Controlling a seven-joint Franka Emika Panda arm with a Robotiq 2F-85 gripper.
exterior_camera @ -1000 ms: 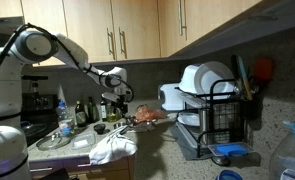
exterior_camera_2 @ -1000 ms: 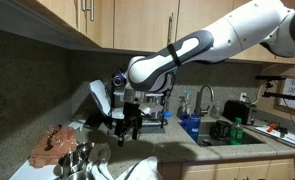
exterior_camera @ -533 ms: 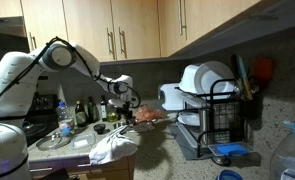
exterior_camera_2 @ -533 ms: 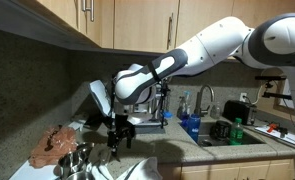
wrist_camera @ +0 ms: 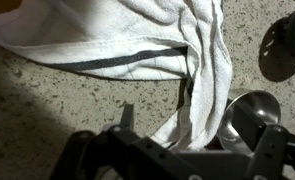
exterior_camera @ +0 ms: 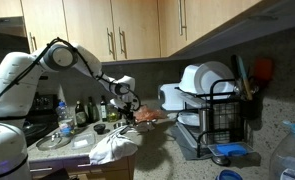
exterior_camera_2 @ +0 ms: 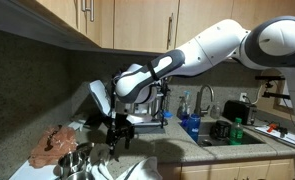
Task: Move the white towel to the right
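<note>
The white towel's narrow fold (wrist_camera: 201, 112) is beside the metal bowl, and my gripper needs to move down and away from my base to get onto it.
The white towel (exterior_camera: 112, 148) lies crumpled on the speckled counter and droops over its front edge; it also shows at the bottom of an exterior view (exterior_camera_2: 137, 170). In the wrist view the towel (wrist_camera: 107, 40) fills the top, with a grey stripe across it, and one fold runs down between the jaws. My gripper (wrist_camera: 192, 135) is open, its fingers standing wide on either side of that fold without pinching it. In both exterior views the gripper (exterior_camera: 124, 103) (exterior_camera_2: 115, 145) hangs just above the towel.
A dish rack (exterior_camera: 212, 110) with white plates stands on the counter. Bottles (exterior_camera: 82, 112) stand behind the towel. A metal bowl (wrist_camera: 249, 115) sits close beside the gripper. A brownish plastic bag (exterior_camera_2: 57, 145) and metal utensils (exterior_camera_2: 79, 160) lie nearby, and a sink (exterior_camera_2: 232, 135) lies further along the counter.
Over the last second the arm has reached forward and lowered the gripper towards the towel. Since half a second ago the arm has moved only slightly. The jaws have stayed open.
</note>
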